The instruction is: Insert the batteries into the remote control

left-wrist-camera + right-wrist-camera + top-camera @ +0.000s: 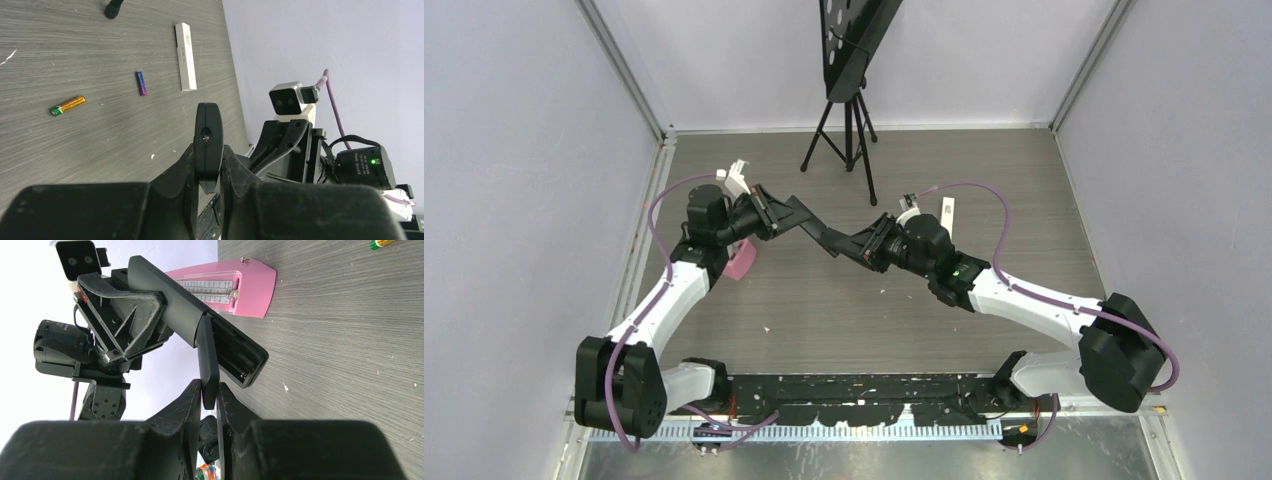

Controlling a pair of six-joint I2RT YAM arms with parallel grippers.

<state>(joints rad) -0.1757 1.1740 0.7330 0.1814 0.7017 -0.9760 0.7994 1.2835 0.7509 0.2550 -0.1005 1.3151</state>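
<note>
I should next move the battery cover away from the remote with my right gripper, then take it down and back onto empty table nearer my base (879, 315) (387, 419).
My left gripper (769, 212) is shut on a black remote (809, 228) and holds it above the table; in the left wrist view the remote (208, 135) stands edge-on between the fingers. My right gripper (879, 243) is shut on the remote's black battery cover (207, 360), which angles away from the open, empty compartment (239, 356). An orange-yellow battery (67, 105) and a purple battery (141, 83) lie apart on the table. The orange-yellow one also shows at the top right of the right wrist view (381, 243). The reddish-brown and dark batteries are out of view.
A white box (185, 56) lies on the table beyond the purple battery, and also shows in the top view (948, 211). A pink wedge-shaped device (235, 287) stands under the left arm (741, 262). A black tripod (844, 130) stands at the back centre.
</note>
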